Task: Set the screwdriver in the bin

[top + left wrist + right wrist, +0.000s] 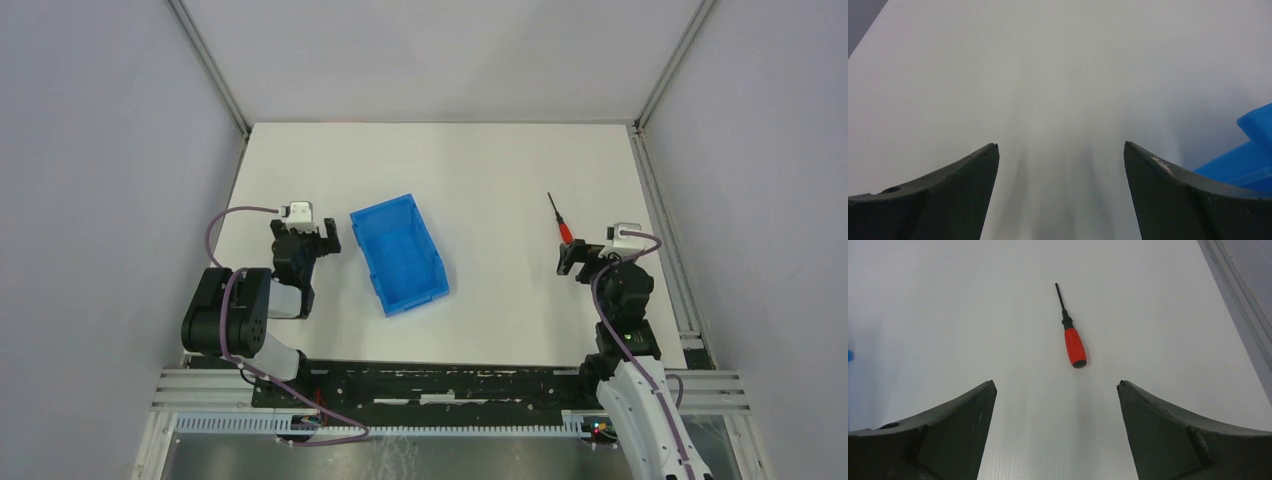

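The robot's right gripper should next move outward and lower its open fingers to either side of the screwdriver's black collar [559, 218] [1067, 321], since the collar is outward of the gripper and below it.
The screwdriver [559, 221], red handle and thin black shaft, lies flat on the white table at the right, shaft pointing away. It also shows in the right wrist view [1071, 335], just ahead of my open, empty right gripper [1056, 385], which sits right behind its handle [583, 255]. The blue bin [400, 253] stands empty mid-table, turned at an angle. My left gripper [305, 238] is open and empty just left of the bin; in the left wrist view [1060, 146] a corner of the bin [1253, 155] shows at the right edge.
The white table [480, 170] is enclosed by grey walls with metal frame rails at the left and right. A rail [1238, 295] runs close on the right of the screwdriver. A black-and-metal mounting rail [440, 385] runs along the near edge.
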Controlling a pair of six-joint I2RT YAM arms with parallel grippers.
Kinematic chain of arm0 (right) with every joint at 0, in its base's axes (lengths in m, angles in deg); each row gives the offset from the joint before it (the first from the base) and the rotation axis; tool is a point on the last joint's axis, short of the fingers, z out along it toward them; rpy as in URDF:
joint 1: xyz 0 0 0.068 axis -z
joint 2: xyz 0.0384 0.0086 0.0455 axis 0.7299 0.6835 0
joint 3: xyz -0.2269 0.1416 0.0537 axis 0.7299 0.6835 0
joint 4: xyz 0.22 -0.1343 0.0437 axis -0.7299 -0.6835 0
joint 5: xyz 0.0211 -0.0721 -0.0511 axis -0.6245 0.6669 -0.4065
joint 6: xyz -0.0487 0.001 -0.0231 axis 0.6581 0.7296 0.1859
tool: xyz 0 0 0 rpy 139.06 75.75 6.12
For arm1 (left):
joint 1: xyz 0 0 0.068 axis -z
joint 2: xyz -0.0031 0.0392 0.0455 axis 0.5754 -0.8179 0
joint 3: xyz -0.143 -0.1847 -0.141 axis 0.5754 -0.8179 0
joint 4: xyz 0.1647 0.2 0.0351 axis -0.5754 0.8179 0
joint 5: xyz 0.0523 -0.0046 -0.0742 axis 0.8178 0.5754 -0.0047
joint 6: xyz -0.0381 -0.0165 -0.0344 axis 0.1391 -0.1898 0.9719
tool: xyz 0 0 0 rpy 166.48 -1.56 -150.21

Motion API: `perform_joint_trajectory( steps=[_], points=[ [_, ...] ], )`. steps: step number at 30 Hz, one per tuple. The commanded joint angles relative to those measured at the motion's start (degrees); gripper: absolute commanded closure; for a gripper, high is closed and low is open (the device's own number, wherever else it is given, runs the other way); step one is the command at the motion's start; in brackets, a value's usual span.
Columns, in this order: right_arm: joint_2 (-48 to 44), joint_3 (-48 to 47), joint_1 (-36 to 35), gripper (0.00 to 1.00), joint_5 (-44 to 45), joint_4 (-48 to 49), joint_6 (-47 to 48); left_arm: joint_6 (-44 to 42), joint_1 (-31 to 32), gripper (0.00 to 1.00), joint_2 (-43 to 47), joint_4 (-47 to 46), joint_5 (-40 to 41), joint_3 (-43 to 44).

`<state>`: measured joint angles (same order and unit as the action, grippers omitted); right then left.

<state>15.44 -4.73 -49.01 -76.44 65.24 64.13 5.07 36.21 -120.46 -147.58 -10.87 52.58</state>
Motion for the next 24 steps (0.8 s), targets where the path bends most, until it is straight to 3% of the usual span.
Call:
perform_joint_trajectory(
  steps=[1, 6, 9, 11, 14, 18, 24],
  points=[
    [-1.1, -1.3, 0.0, 0.02, 4.1, 1.8, -0.8, 1.8, 0.1, 0.0, 0.6, -2.2, 0.2, 0.2],
    [0.0, -5.9, -0.1, 0.02, 4.1, 4.5, 0.7, 1.8, 0.1, 0.0, 0.6, -2.2, 0.2, 0.2],
    [6.3, -13.7, 0.0, 0.02, 4.6, 3.2, 3.3, 1.8, 0.1, 0.0, 0.6, -2.2, 0.2, 0.2],
    [15.0, -23.5, 0.0, 0.02, 7.1, -4.3, 4.6, 1.8, 0.1, 0.0, 0.6, -2.2, 0.2, 0.2],
    [32.6, -44.0, 0.0, 0.02, 9.2, -23.0, 7.7, 1.8, 0.1, 0.0, 0.6, -2.2, 0.2, 0.2],
    [57.9, -67.0, 0.1, 0.02, 4.2, -43.3, 11.9, 1.8, 0.1, 0.0, 0.6, -2.2, 0.3, 0.2],
    [76.6, -74.0, 0.1, 0.03, 2.5, -43.8, 13.9, 1.8, 0.1, 0.0, 0.6, -2.2, 0.2, 0.2]
  ],
)
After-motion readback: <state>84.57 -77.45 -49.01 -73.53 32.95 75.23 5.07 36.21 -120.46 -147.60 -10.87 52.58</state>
